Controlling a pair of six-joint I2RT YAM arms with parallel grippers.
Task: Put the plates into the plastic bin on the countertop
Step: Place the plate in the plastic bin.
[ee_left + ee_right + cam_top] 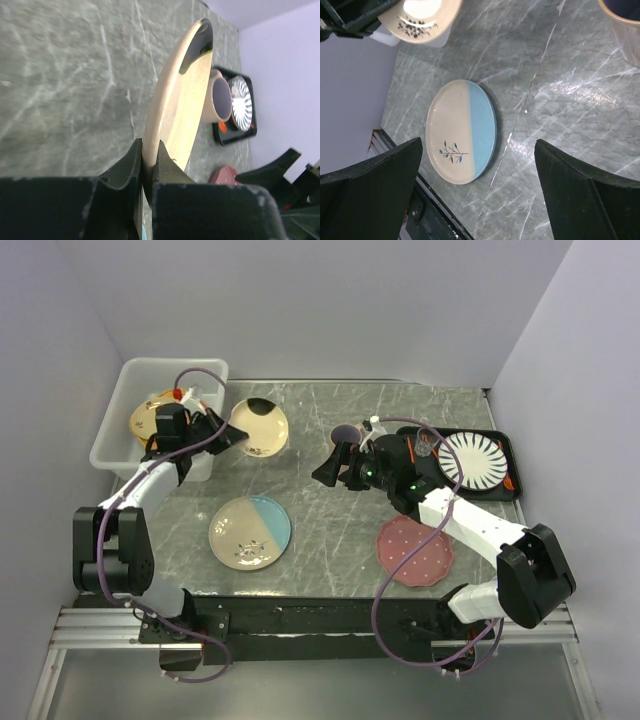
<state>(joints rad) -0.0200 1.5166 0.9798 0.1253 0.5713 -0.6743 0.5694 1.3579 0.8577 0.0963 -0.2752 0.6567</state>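
My left gripper has its floral plate (262, 427) outside the bin, so next it should go left in the top view, over the cream plate inside, and lower to release.
My left gripper (218, 436) is shut on the rim of a small cream floral plate (262, 427), which hangs just right of the plastic bin (205, 375). In the left wrist view both fingers (131, 165) pinch that plate (182, 100) edge-on. A cream plate (150, 420) lies inside the bin. A cream-and-light-blue plate (250, 532) lies flat on the countertop (330, 520), and a pink dotted plate (415, 550) lies near the right arm. My right gripper (330, 465) hovers open over the countertop; the right wrist view shows the cream-and-blue plate (462, 131) below its empty fingers.
A beige mug (345, 435) stands mid-table, close to the right gripper. A black tray (505, 445) at the right holds a white plate with black stripes (472, 460). White walls close in at the back and sides.
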